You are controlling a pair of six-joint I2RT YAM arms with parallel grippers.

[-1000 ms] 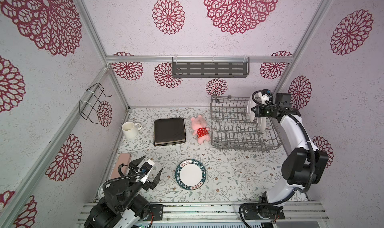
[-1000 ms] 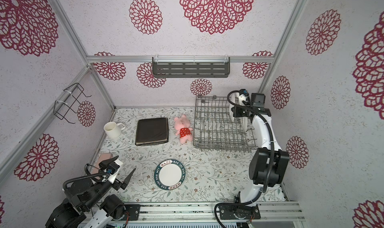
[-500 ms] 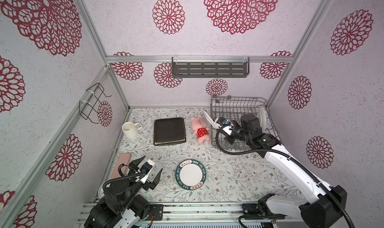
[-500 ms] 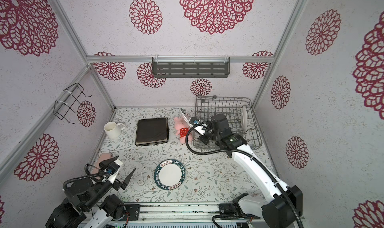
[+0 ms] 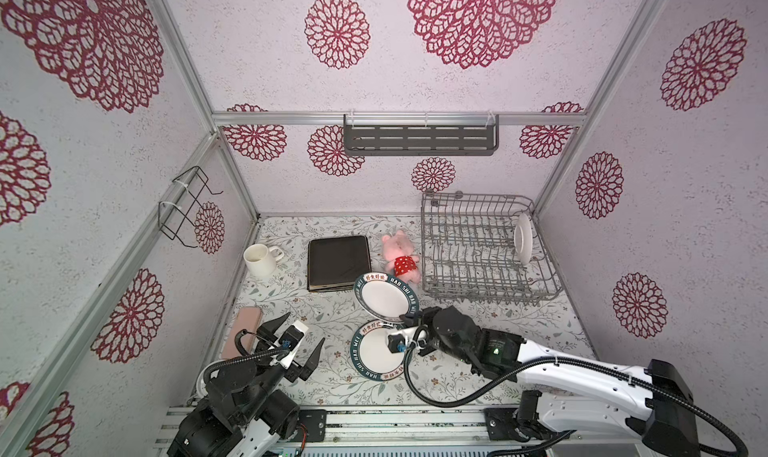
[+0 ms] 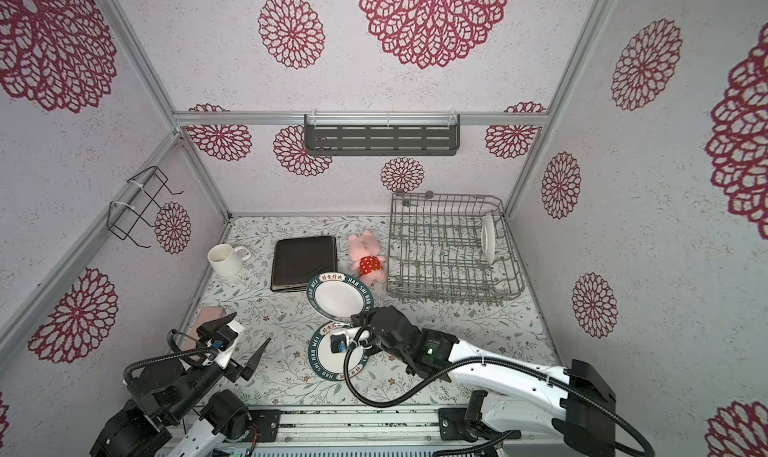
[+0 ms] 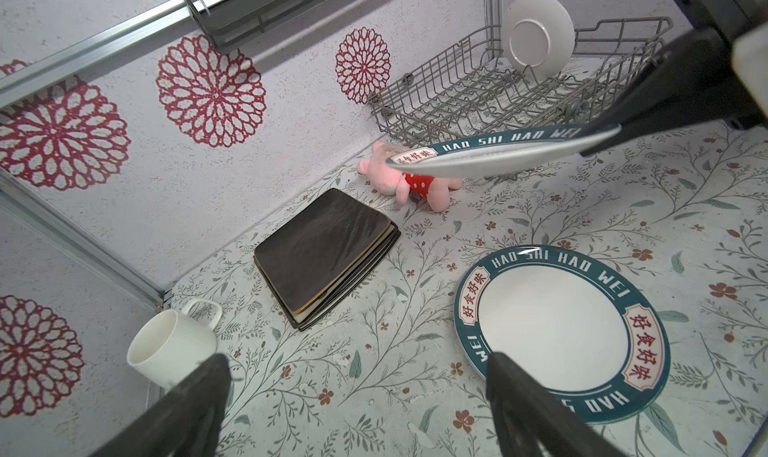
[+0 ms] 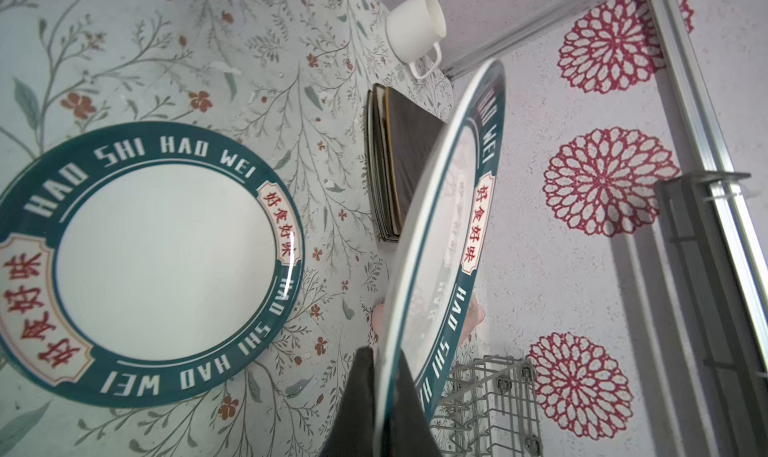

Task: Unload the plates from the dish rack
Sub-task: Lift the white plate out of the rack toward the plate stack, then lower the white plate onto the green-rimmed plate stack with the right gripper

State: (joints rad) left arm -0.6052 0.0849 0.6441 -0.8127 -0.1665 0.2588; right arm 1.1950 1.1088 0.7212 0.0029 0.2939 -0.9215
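A matching teal-bordered plate (image 5: 377, 351) (image 8: 164, 263) already lies flat on the tabletop. Next I need to pull my right gripper back and down onto it and let go of the held plate's rim.
My right gripper (image 5: 409, 317) (image 8: 384, 376) is shut on the rim of a round plate with a teal printed border (image 5: 386, 297) (image 8: 449, 234), held tilted in the air. Just below it a matching plate (image 5: 374, 361) (image 7: 557, 330) lies flat on the table. One white round plate (image 5: 522, 238) (image 7: 536, 37) stands upright at the right end of the grey wire dish rack (image 5: 478, 297). A stack of dark square plates (image 5: 338, 261) lies left of the rack. At the front left my left gripper (image 5: 297, 336) (image 7: 357, 363) hangs open and empty.
A white mug (image 5: 259, 259) stands at the left wall. A pink plush pig (image 5: 400, 255) lies between the square stack and the rack. A pink flat object (image 5: 243, 336) lies by the left arm. A grey slotted shelf (image 5: 419, 141) and a black wire holder (image 5: 187, 205) hang on the walls.
My right arm has carried the round plate out of the rack, leftward and toward the front, to just above the plate on the table. The left arm has not moved.
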